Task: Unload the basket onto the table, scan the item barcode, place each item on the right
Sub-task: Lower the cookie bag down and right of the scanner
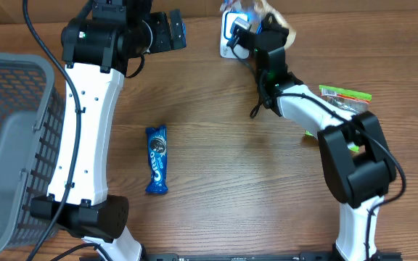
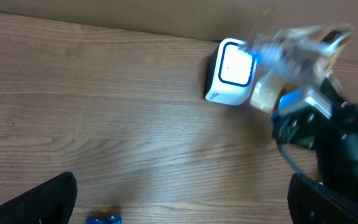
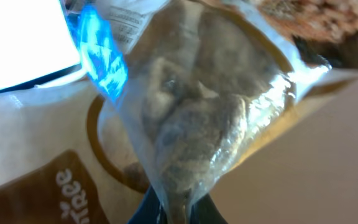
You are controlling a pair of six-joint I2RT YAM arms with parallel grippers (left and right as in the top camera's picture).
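Note:
The robot's right gripper will next pull back from the scanner (image 1: 231,32), go down and let go of the bag, since a bare part of the table is behind and below the gripper.
A clear snack bag (image 3: 210,112) with a tan and brown label hangs pinched at its lower edge in my right gripper (image 3: 179,208), which is shut on it. In the overhead view the bag (image 1: 271,16) sits right beside the white scanner (image 1: 231,32) at the table's far edge, with the right gripper (image 1: 265,42) just below it. The left wrist view shows the scanner (image 2: 234,71) with its window lit and the blurred bag (image 2: 297,46) close to its right side. My left gripper (image 1: 169,30) hovers open to the left of the scanner, holding nothing (image 2: 182,205).
A blue Oreo pack (image 1: 157,159) lies on the wood table at centre left, its tip showing in the left wrist view (image 2: 103,219). A green-edged packet (image 1: 345,93) rests at the right behind the right arm. A grey mesh basket (image 1: 6,145) fills the left edge.

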